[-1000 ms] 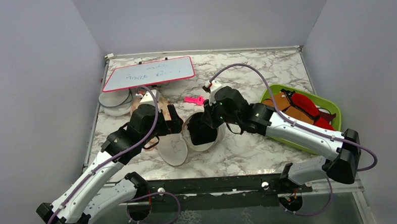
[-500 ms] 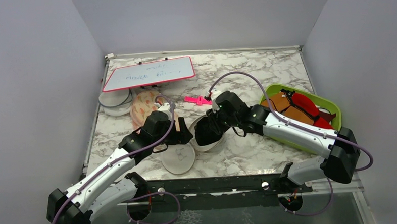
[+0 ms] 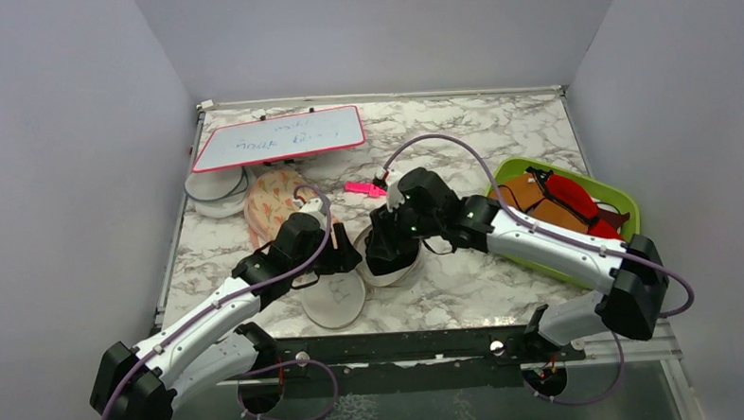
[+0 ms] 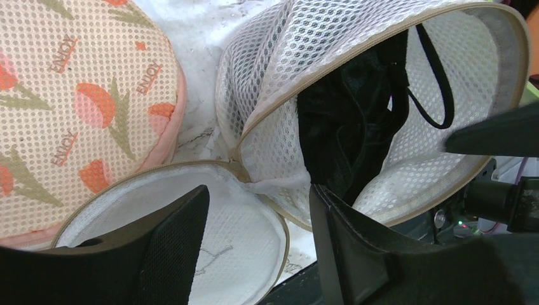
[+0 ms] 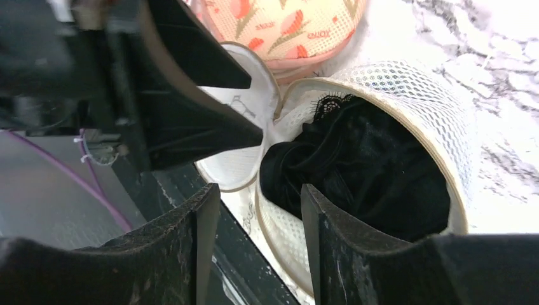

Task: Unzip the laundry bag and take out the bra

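My right gripper should move down onto the folded end of the bra's black band (image 5: 278, 170) beside the laundry bag's beige rim (image 5: 457, 190). That end bulges toward the gripper's open fingers.
The laundry bag (image 3: 334, 299) lies unzipped at the table's front centre. Its flat white mesh half is nearest me, and its deeper half (image 3: 404, 261) is tipped up beside it. The black bra (image 3: 381, 247) is bunched inside the deep half, with a thin strap looping out (image 4: 438, 101). My left gripper (image 3: 348, 258) is open, its jaws straddling the bag's hinge (image 4: 254, 184) without closing on it. My right gripper (image 3: 388, 230) is open, hovering just over the bra (image 5: 368, 165) and the bag's beige rim (image 5: 457, 190). The two grippers nearly meet.
The peach floral pouch (image 3: 271, 200) lies left of the bag. A red-framed whiteboard (image 3: 278, 136) and a white round case (image 3: 211, 200) are at the back left. A pink clip (image 3: 362, 187) is behind the bag. A green tray (image 3: 624, 208) holds red and orange garments at the right.
My left arm moved right and nearer, off the floral pouch, to the bag's hinge. My right gripper shifted slightly left over the bra. The flat half slid a little nearer.
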Robot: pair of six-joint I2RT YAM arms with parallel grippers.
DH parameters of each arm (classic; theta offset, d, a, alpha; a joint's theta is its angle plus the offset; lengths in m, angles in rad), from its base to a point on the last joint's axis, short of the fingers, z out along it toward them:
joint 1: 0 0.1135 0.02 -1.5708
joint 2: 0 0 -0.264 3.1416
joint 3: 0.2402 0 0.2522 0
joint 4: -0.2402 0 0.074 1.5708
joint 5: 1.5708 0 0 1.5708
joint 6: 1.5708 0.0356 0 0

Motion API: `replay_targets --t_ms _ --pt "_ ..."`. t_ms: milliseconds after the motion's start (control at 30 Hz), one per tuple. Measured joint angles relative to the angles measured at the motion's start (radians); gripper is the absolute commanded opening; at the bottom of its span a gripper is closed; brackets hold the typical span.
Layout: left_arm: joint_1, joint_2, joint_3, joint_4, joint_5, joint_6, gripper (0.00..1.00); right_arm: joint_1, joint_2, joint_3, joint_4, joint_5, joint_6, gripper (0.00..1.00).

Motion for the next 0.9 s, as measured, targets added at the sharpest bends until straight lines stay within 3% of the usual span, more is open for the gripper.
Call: replay_targets --t_ms 333,433,567,667,900 --pt "0.0 0.0 0.0 0.018 0.015 -0.004 0.5 0.004 0.138 -0.028 0.072 0.134 0.055 0.42" --pt "0.0 0.0 0.0 0.019 0.016 -0.004 0.5 0.003 0.176 -0.028 0.101 0.143 0.054 0.34" --pt "0.0 0.006 0.0 0.024 0.016 -0.003 0.5 0.004 0.22 -0.028 0.122 0.161 0.054 0.12" --pt "0.0 0.015 0.0 0.025 0.016 -0.003 0.5 0.006 0.22 -0.028 0.12 0.174 0.048 0.02" --pt "0.0 0.019 0.0 0.025 0.014 -0.003 0.5 0.008 0.09 -0.028 0.081 0.085 0.021 0.01"
